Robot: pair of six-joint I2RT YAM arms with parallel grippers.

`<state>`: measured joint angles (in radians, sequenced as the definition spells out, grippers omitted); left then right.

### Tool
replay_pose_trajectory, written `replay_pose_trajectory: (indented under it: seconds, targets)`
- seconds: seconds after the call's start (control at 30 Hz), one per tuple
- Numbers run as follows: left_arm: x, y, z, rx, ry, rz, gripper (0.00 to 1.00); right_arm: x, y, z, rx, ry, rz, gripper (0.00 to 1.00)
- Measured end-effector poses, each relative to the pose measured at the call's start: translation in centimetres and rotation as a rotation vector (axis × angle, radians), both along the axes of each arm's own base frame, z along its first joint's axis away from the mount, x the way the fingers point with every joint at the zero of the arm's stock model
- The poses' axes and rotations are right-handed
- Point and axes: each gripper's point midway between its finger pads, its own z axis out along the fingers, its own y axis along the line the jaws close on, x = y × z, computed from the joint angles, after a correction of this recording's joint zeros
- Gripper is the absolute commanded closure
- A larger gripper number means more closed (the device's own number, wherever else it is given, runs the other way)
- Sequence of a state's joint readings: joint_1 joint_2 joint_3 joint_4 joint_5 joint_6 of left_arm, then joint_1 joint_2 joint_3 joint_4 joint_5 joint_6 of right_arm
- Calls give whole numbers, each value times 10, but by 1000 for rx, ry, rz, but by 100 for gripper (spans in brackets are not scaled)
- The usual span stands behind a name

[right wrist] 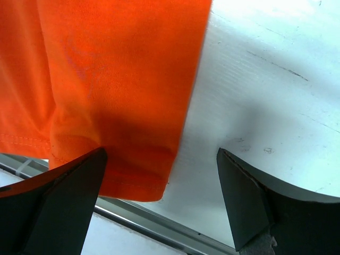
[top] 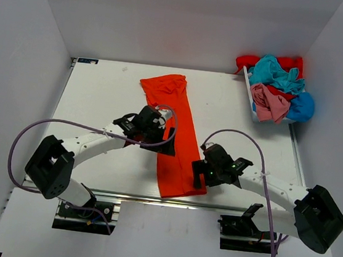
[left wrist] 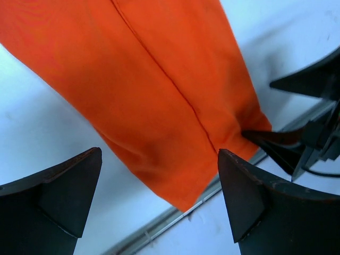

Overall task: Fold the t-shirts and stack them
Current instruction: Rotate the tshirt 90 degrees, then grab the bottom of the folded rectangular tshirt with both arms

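My left gripper moves back and down next to close on the t-shirt hem's uncovered corner by the bar. My right gripper is already at one hem corner.
A bright orange-red t-shirt [top: 175, 135] lies folded into a long narrow strip from the table's middle back to its front edge. My left gripper [top: 165, 141] is open and empty, hovering over the strip's left side; the cloth [left wrist: 159, 79] fills the left wrist view between the fingers [left wrist: 64, 196]. My right gripper [top: 199, 172] is open and empty at the strip's near right corner [right wrist: 133, 175], one finger [right wrist: 58, 202] over the hem. Teal [top: 274, 72], pink [top: 270, 104], red [top: 290, 63] and blue [top: 303, 106] t-shirts lie crumpled in a pile at the back right.
The pile sits in a white bin [top: 250, 91] by the right wall. The table's metal front rail [right wrist: 159, 226] runs just beyond the shirt's hem. Grey walls close in the back and both sides.
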<state>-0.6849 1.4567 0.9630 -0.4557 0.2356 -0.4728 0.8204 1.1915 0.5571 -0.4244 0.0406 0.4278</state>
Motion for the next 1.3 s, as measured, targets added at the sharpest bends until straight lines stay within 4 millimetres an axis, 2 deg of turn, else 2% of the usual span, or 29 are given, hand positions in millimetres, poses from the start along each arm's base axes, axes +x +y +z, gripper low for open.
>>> replay_pose_trajectory:
  seconds: [0.37, 0.5, 0.57, 0.67, 0.77, 0.9, 0.97, 1.03, 1.07, 1.17, 1.23, 1.27, 1.3]
  targets:
    - [-65, -3, -19, 122, 144, -69, 0, -5, -4, -1, -50, -24, 11, 10]
    - [-100, 2, -36, 154, 212, -102, 0, -9, -2, 11, -4, -27, 0, 10]
    - [-118, 6, -47, 178, 252, -113, 0, -10, 2, 18, 34, -34, -2, 13]
    - [-136, 9, -57, 203, 292, -116, 7, -13, 7, 23, 71, -21, -6, 14]
    - [-143, 6, -60, 203, 296, -118, 14, -18, 10, 20, 89, 10, -13, 18]
    - [-143, -3, -62, 193, 279, -109, 23, -26, 6, 7, 68, 58, -33, 23]
    - [-145, -5, -67, 216, 283, -107, 29, -28, 1, 1, 50, 68, -49, 29]
    - [-145, -6, -74, 245, 286, -107, 30, -27, 1, 0, 50, 64, -64, 30]
    - [-145, -7, -77, 259, 287, -107, 36, -27, 1, 0, 51, 63, -68, 34]
    - [-146, -11, -80, 280, 285, -108, 43, -25, 3, 0, 62, 56, -74, 36]
    - [-146, -14, -81, 289, 280, -110, 47, -24, 5, 0, 74, 52, -74, 41]
    - [-146, -14, -82, 294, 279, -110, 57, -24, 7, -1, 82, 52, -73, 44]
    - [-147, -14, -82, 303, 279, -105, 60, -24, 8, -1, 91, 54, -72, 52]
